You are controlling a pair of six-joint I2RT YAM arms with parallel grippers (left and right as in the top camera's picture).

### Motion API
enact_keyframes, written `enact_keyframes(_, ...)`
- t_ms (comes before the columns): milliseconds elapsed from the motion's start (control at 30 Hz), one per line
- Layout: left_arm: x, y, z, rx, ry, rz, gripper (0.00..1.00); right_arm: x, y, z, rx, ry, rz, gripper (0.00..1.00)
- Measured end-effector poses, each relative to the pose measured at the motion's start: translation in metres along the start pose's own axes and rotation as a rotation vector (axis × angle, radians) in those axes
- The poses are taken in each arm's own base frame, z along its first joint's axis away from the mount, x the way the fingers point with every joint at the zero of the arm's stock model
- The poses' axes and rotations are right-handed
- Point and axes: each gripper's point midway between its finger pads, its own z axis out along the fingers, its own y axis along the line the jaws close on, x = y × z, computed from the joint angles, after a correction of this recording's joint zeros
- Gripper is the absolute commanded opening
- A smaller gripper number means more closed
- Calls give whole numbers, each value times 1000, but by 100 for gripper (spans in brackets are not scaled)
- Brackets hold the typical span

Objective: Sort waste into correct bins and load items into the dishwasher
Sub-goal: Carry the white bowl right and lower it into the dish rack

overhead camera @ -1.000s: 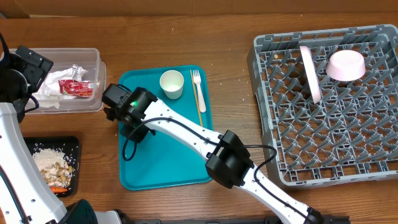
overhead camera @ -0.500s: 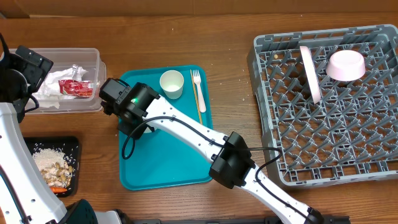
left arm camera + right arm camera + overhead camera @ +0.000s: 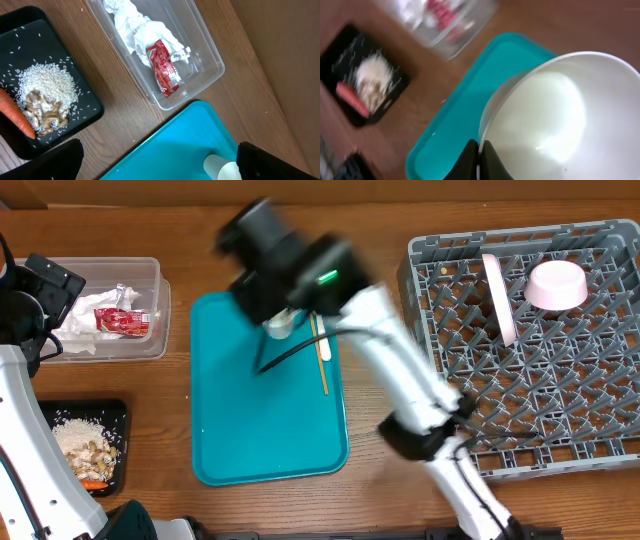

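The dish rack's wires in front of the pink bowl are empty, so the robot will swing its right gripper over them, to the right in the overhead view, then lower it and let go.
My right gripper (image 3: 479, 155) is shut on the rim of a white bowl (image 3: 560, 115), held above the teal tray (image 3: 450, 125). In the overhead view the right gripper (image 3: 255, 240) is a blur over the tray's far edge. A white cup (image 3: 280, 325) and a fork (image 3: 322, 350) lie on the tray. The grey dish rack (image 3: 425, 310) holds a pink plate (image 3: 497, 295) and a pink bowl (image 3: 556, 284). The clear box (image 3: 210, 80) holds napkins (image 3: 127, 17) and a red wrapper (image 3: 162, 70). My left gripper (image 3: 160, 160) is open and empty beside the box.
The black tray (image 3: 90, 107) at the front left holds rice (image 3: 47, 82), food scraps and a carrot piece (image 3: 15, 112). The right arm stretches from the table's front edge across the gap between the teal tray (image 3: 260, 430) and the rack.
My right arm has swung fast from the teal tray's left side up and to the right, over the tray's far edge. The left arm has not moved.
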Motion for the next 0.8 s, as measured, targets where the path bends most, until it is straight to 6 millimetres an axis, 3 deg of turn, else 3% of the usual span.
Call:
enact_keyframes(133, 0, 0, 0, 0, 0, 0, 100, -20, -90, -84, 100, -141, 206, 4)
enact_keyframes(167, 0, 0, 0, 0, 0, 0, 100, -24, -129, -126, 153, -224, 288, 4)
enact_keyframes(200, 0, 0, 0, 0, 0, 0, 100, -24, -155, -154, 195, -279, 341, 4)
enact_keyframes(367, 0, 0, 0, 0, 0, 0, 100, 4, -244, -271, 313, -492, 542, 4)
enact_keyframes(433, 0, 0, 0, 0, 0, 0, 100, 19, -269, -305, 315, -552, 601, 4)
enact_keyframes(500, 0, 0, 0, 0, 0, 0, 100, 37, -293, -334, 283, -606, 659, 4)
enact_keyframes(600, 0, 0, 0, 0, 0, 0, 100, 61, -320, -361, 254, -651, 729, 4)
enact_keyframes(700, 0, 0, 0, 0, 0, 0, 100, 81, -339, -372, 189, -661, 784, 4)
enact_keyframes(800, 0, 0, 0, 0, 0, 0, 100, 96, -356, -363, 121, -627, 841, 4)
